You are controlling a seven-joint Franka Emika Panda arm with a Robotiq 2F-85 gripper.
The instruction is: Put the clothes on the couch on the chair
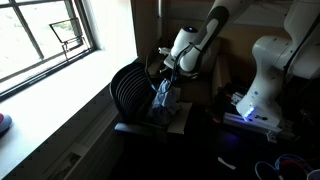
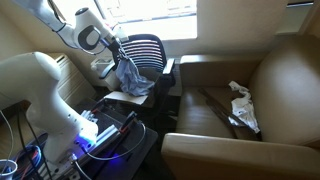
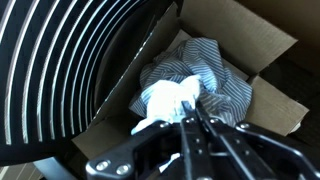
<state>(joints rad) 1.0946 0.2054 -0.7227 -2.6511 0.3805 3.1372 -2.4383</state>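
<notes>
The gripper will go down a little toward the cardboard on the black chair's seat before it releases the striped cloth (image 1: 165,99).
A blue-and-white striped cloth (image 3: 195,85) hangs bunched from my gripper (image 3: 192,112), which is shut on it. In both exterior views the cloth (image 1: 165,99) (image 2: 128,76) dangles just above the seat of the black slatted chair (image 1: 127,90) (image 2: 150,48), with the gripper (image 1: 163,80) (image 2: 120,58) above it. The chair's curved back (image 3: 70,70) fills the left of the wrist view. Another white cloth (image 2: 240,102) lies on the seat of the brown couch (image 2: 285,80).
An open cardboard (image 3: 250,40) (image 2: 122,97) box lies on the chair seat under the cloth. The white robot base (image 1: 262,85) (image 2: 65,147) stands beside the chair, with cables on the floor (image 2: 25,160). A window (image 1: 45,35) and sill run along the wall.
</notes>
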